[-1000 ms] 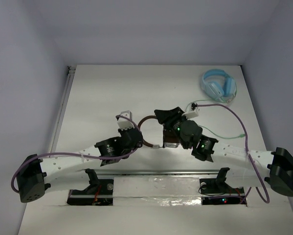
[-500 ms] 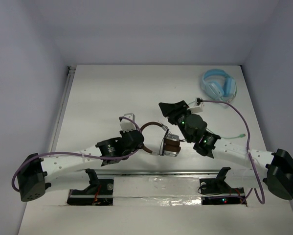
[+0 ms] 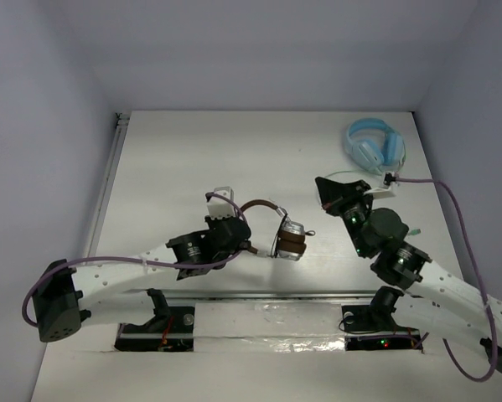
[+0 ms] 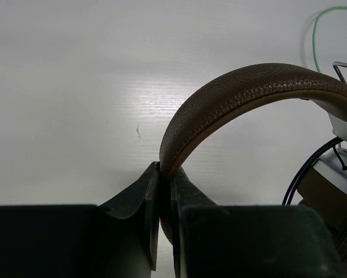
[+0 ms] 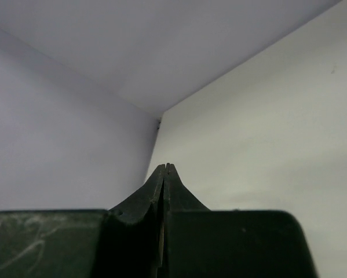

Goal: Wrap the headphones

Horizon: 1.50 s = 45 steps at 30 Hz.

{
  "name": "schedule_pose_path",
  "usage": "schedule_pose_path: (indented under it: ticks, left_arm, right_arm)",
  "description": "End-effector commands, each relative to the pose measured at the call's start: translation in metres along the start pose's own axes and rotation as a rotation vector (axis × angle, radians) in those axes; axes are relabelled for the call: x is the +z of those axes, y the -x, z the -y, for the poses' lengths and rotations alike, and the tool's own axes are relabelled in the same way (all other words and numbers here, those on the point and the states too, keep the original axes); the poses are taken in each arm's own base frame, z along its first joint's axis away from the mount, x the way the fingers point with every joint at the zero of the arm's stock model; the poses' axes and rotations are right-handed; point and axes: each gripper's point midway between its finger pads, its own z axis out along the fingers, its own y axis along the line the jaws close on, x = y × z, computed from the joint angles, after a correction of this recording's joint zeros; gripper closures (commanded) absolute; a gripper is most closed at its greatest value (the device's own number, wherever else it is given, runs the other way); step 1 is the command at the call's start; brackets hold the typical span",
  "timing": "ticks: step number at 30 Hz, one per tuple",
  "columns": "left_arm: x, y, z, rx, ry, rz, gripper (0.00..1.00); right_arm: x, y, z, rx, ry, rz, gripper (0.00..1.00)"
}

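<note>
I should next move my left gripper outward and down, to let go of the headband (image 3: 259,204) on the bare, clear middle tabletop.
The headphones (image 3: 291,240), with brown headband (image 3: 259,204) and silver earcups, hang at mid-table. My left gripper (image 3: 245,246) is shut on the middle of that band. In the left wrist view the brown headband (image 4: 248,87) arches up and right out of the shut left gripper (image 4: 164,169), and the thin black cable (image 4: 299,174) loops beside an earcup at the right edge. My right gripper (image 3: 324,188) stands right of the headphones, apart from them. In the right wrist view the right gripper (image 5: 166,167) is shut on nothing, aimed at the far wall corner.
Light blue headphones (image 3: 375,144) lie at the back right, and their pale green cable (image 3: 341,174) trails toward the right gripper. That green cable (image 4: 316,29) also shows at the top right of the left wrist view. Walls close the table on three sides.
The right arm has drawn back to the right, away from the headphones, and its jaws have shut empty. The left gripper keeps its hold; the headphones have shifted slightly right.
</note>
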Motion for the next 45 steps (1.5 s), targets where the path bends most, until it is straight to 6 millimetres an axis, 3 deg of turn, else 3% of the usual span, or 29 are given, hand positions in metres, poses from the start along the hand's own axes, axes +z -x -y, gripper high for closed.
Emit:
schedule_pose_path:
  ticks: [1,8,12,15,23,26,30,32,37,38,40,41,43,44,45]
  left_arm:
    - [0.002,0.051,0.018,-0.044,0.004,0.161,1.0]
    - [0.047,0.09,0.031,-0.058,-0.041,0.21,1.0]
    - [0.083,0.11,0.018,-0.063,-0.009,0.215,1.0]
    - [0.11,0.106,0.021,-0.041,-0.012,0.179,1.0]
    - [0.189,0.107,-0.006,-0.075,0.038,0.114,1.0]
    - [0.206,0.102,-0.005,-0.077,0.025,0.08,1.0]
    - [0.223,0.095,-0.022,-0.084,0.061,0.052,0.99]
    - [0.231,0.089,-0.028,-0.086,0.075,0.031,0.88]
    - [0.231,0.085,-0.031,-0.09,0.063,0.015,0.65]
    - [0.224,0.095,-0.027,-0.101,0.049,0.042,0.62]
    - [0.212,0.098,-0.032,-0.116,0.054,0.064,0.5]
    - [0.197,0.117,-0.027,-0.14,0.031,0.113,0.46]
    - [0.181,0.121,-0.029,-0.16,0.015,0.136,0.34]
    - [0.162,0.14,-0.023,-0.179,-0.018,0.184,0.32]
    - [0.152,0.138,-0.023,-0.181,-0.027,0.188,0.3]
  right_arm:
    - [-0.018,0.014,0.027,-0.153,-0.086,-0.005,1.0]
    - [-0.048,0.015,0.048,-0.169,-0.087,-0.062,1.0]
    - [-0.055,0.007,0.062,-0.182,-0.113,-0.094,1.0]
    - [-0.056,0.004,0.064,-0.185,-0.117,-0.107,0.99]
    - [-0.053,-0.009,0.073,-0.213,-0.133,-0.133,0.96]
    - [-0.052,-0.014,0.075,-0.219,-0.138,-0.148,0.96]
    - [-0.051,-0.015,0.076,-0.217,-0.138,-0.147,0.93]
    - [-0.051,-0.016,0.074,-0.218,-0.13,-0.149,0.89]
    - [-0.05,-0.011,0.071,-0.242,-0.135,-0.146,0.75]
    - [-0.05,-0.008,0.068,-0.242,-0.129,-0.142,0.68]
    - [-0.051,-0.001,0.064,-0.246,-0.121,-0.127,0.62]
    - [-0.052,0.004,0.06,-0.241,-0.114,-0.116,0.55]
    - [-0.053,0.015,0.055,-0.241,-0.113,-0.089,0.46]
    - [-0.054,0.02,0.053,-0.242,-0.115,-0.076,0.38]
    - [-0.054,0.03,0.046,-0.242,-0.108,-0.059,0.34]
